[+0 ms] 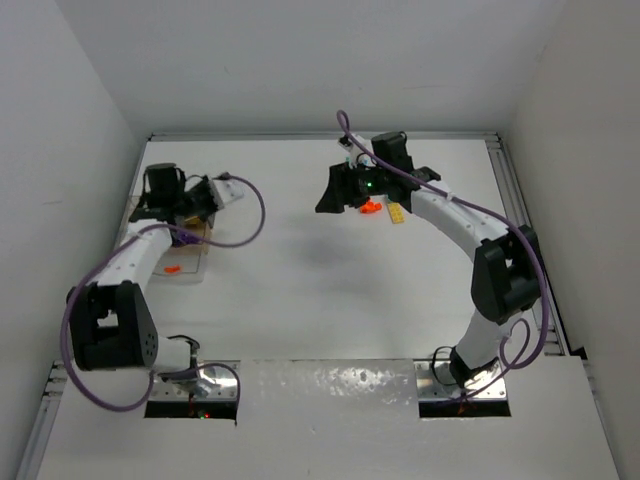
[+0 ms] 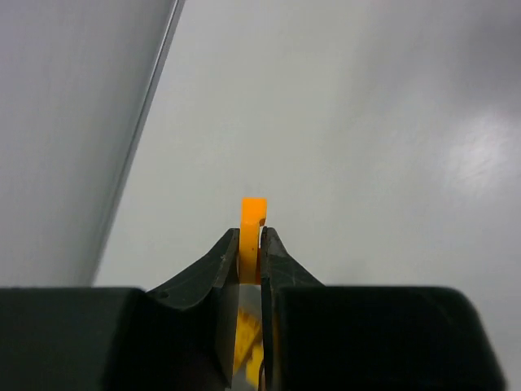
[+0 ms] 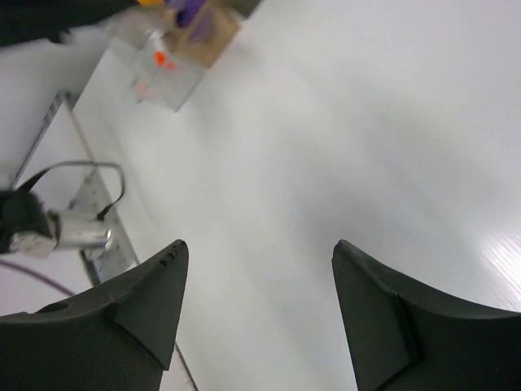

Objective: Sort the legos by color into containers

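Observation:
I will next move my left gripper down and to the left in the top view, over the yellow legos in the bin below, to let go of the yellow-orange lego.
My left gripper [image 2: 250, 232] is shut on a small yellow-orange lego [image 2: 253, 212] that stands up past the fingertips. In the top view the left gripper [image 1: 205, 205] hovers over the clear containers [image 1: 190, 262] at the far left, where an orange lego [image 1: 172, 268] lies in one bin. My right gripper [image 3: 259, 244] is open with only bare table between its fingers. It [image 1: 335, 195] hangs at the back centre, just left of an orange lego [image 1: 370, 207] and a yellow lego [image 1: 397, 212] on the table. The right wrist view shows the containers [image 3: 175, 77] far off.
White walls close in the table on the left, back and right. A metal rail [image 1: 500, 190] runs along the right edge. Purple cables loop off both arms. The arm bases [image 1: 200, 385] sit at the near edge.

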{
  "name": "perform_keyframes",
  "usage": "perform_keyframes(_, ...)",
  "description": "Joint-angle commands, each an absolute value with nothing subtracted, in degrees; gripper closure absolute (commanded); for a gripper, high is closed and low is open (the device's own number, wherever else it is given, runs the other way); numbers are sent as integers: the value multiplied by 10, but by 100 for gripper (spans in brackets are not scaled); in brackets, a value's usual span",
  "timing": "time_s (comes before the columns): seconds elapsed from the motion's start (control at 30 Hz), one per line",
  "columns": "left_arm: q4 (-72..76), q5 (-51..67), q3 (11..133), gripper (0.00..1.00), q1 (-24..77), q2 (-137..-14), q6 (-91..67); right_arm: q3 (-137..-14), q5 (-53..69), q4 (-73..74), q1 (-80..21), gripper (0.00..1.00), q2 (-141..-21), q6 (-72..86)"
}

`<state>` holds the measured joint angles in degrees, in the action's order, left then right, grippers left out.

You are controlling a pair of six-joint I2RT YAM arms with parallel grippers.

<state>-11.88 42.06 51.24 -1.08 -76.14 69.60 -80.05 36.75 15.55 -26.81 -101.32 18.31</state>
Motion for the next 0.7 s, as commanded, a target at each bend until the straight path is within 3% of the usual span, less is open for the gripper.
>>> perform_keyframes(0.0, -158, 370, 578, 100, -109, -821, 558, -769, 331, 83, -258, 29, -982, 215)
perform_keyframes(0.17, -201, 378, 620, 100, -198, -882, 655, -775, 333, 109, -258, 29, -985, 196)
perform_keyframes(0.37, -182, 348, 684, 95, -208, -975, 686, -791, 337, 121, -258, 30, -991, 189)
perform_keyframes(0.47, -179, 338, 700, 72, -208, -1007, 721, -790, 334, 135, -259, 30, -987, 183)
perform_keyframes(0.67, -177, 323, 722, 56, -208, -1035, 745, -785, 326, 155, -258, 30, -983, 175)
